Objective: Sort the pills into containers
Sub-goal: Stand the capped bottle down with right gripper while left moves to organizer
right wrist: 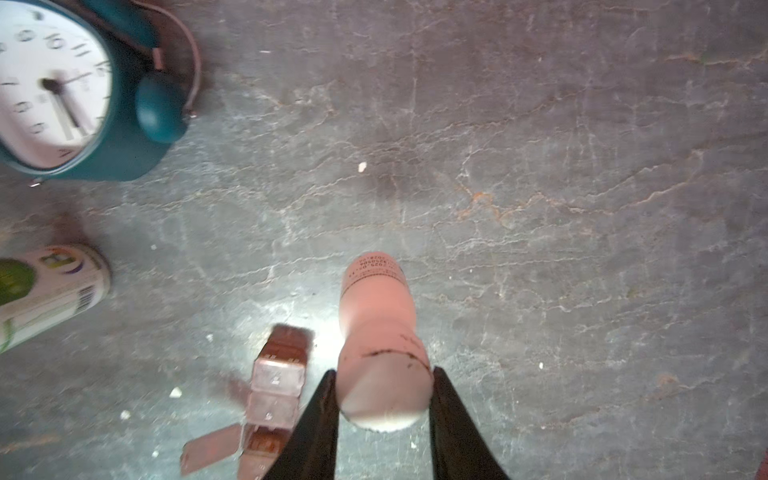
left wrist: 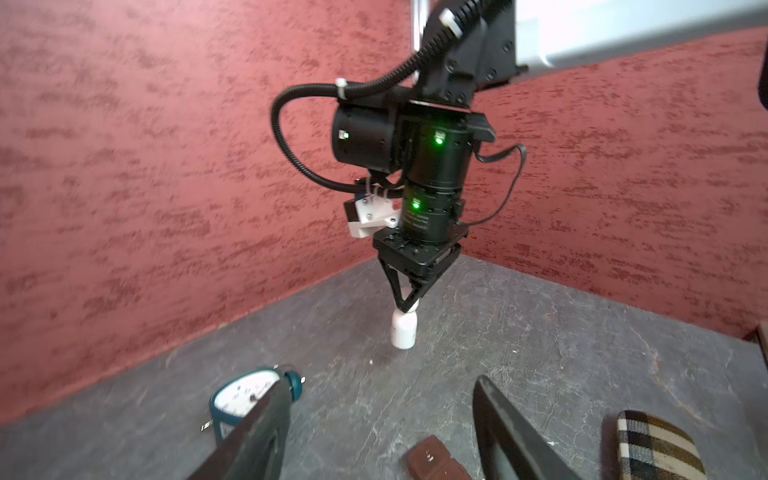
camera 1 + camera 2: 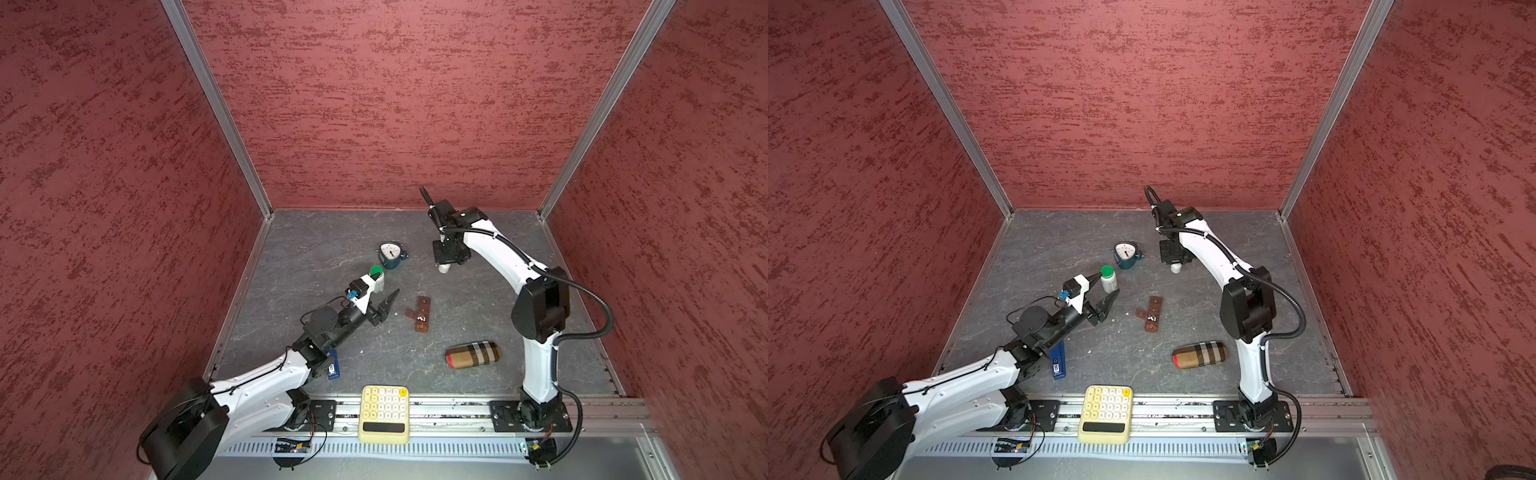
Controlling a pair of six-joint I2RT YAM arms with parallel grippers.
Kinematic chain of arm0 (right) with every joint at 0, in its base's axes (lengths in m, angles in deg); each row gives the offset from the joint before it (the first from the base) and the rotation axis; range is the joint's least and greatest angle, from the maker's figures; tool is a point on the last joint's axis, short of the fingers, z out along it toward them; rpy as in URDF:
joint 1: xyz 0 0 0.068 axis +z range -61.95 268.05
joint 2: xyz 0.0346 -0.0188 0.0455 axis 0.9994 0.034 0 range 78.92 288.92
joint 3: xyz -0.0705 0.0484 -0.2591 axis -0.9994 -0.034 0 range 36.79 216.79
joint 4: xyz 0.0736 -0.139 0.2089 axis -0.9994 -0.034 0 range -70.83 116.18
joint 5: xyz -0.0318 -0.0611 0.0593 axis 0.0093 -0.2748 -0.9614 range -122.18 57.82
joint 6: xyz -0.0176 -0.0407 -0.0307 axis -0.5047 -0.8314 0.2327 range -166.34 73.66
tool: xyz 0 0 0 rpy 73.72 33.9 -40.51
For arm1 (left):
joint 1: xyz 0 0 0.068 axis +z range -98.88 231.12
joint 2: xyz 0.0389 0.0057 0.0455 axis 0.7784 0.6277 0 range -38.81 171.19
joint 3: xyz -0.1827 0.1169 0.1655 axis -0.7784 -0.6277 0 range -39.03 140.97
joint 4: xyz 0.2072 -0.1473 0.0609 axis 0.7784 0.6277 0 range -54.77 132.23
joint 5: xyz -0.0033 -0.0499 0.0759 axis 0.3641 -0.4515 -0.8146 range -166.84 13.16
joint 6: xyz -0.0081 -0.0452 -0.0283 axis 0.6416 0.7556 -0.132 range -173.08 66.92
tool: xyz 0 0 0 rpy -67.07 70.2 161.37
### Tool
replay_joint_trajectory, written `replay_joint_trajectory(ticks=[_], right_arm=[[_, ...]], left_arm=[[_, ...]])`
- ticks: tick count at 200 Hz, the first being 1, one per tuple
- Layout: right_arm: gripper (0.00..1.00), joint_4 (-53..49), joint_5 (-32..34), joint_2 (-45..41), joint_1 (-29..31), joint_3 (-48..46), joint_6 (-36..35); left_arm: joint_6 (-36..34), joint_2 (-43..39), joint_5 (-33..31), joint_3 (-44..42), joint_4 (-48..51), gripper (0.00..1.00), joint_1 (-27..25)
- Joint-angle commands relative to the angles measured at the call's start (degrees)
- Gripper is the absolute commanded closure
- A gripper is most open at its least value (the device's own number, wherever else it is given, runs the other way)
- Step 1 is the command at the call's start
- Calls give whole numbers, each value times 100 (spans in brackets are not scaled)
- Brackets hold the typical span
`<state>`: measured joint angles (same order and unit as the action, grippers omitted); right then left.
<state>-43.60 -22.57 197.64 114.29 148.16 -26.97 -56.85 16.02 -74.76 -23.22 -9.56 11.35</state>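
Note:
The bottle eases down and away from the alarm clock in my right gripper next. Then it is released, since bare tabletop lies below the gripper, farther from the clock.
The containers point(image 3: 423, 313) point(image 3: 1153, 313) are a dark-brown strip near the table's middle, with one lid swung open and white pills point(image 3: 420, 318) in that compartment. In the right wrist view the strip point(image 2: 432, 461) point(image 1: 274, 390) lies just left of the gripper, and in the left wrist view at the lower edge. My right gripper point(image 3: 445, 261) point(image 1: 382, 372) is shut on the upper end of a small white bottle point(image 2: 403, 330) point(image 1: 380, 316), held upright just over the table behind the strip. My left gripper point(image 3: 386, 305) point(image 2: 380, 384) stands open left of the strip, nothing between its fingers. A green-capped bottle point(image 3: 1108, 279) stands beside it.
A teal alarm clock point(image 3: 391, 254) point(image 1: 62, 91) stands behind the green-capped bottle. A tan plaid case point(image 3: 473, 354) lies at the front right, a yellow calculator point(image 3: 384, 413) on the front rail and a blue flat object point(image 3: 1058, 360) under the left arm. Small white crumbs point(image 1: 362, 167) dot the table.

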Motion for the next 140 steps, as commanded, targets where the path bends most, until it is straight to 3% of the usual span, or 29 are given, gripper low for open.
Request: replay_joint_trajectory(ticks=[1, 37, 106, 140], right_arm=[[77, 229, 348, 213, -193, 134, -60], [75, 454, 347, 415, -404, -65, -21], [69, 794, 148, 391, -619, -573, -13], [58, 852, 132, 315, -682, -708, 5]], left_arm=[[805, -307, -211, -112, 1102, 33, 180], [1339, -574, -48, -1, 2109, 39, 494], [1685, -605, 160, 27, 2504, 42, 532], [1759, -615, 178, 73, 2654, 42, 532]])
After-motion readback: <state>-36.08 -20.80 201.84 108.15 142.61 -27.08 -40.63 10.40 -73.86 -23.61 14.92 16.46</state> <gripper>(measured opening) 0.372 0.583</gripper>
